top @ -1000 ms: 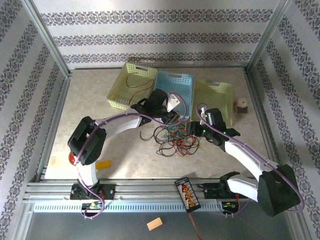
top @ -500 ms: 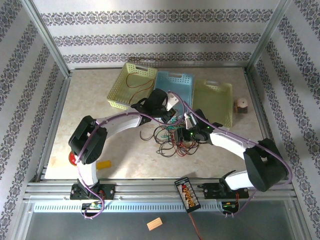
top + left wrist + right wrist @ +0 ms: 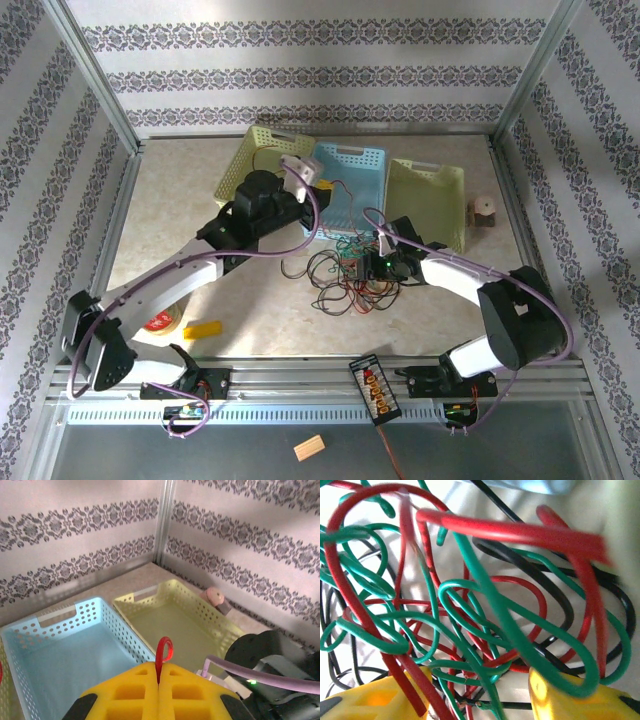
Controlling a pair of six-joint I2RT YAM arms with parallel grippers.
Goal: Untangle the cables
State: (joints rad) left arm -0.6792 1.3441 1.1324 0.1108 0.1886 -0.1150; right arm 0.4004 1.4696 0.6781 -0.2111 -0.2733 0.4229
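My left gripper swings away from my base and across over the yellow basket (image 3: 252, 165) next, then releases the red cable.
The cables (image 3: 345, 275) lie as a tangle of red, green and black wires on the table in front of the baskets. My left gripper (image 3: 303, 172) is raised over the baskets and shut on a red cable, whose small loop (image 3: 163, 650) sticks up between the closed yellow fingers (image 3: 125, 692). My right gripper (image 3: 375, 262) is low at the right side of the tangle. It is open, with red and green strands (image 3: 485, 630) crossing the gap between its yellow fingertips (image 3: 570, 700).
Three baskets stand at the back: yellow (image 3: 238, 170), blue (image 3: 358, 172) and pale green (image 3: 428, 190). A wooden spool (image 3: 485, 212) sits at the far right. A yellow block (image 3: 203, 329) and a red roll (image 3: 155, 322) lie near the left arm's base.
My left arm has lifted and swung back-left, carrying the red cable end from the tangle up over the baskets. My right gripper moved left into the tangle.
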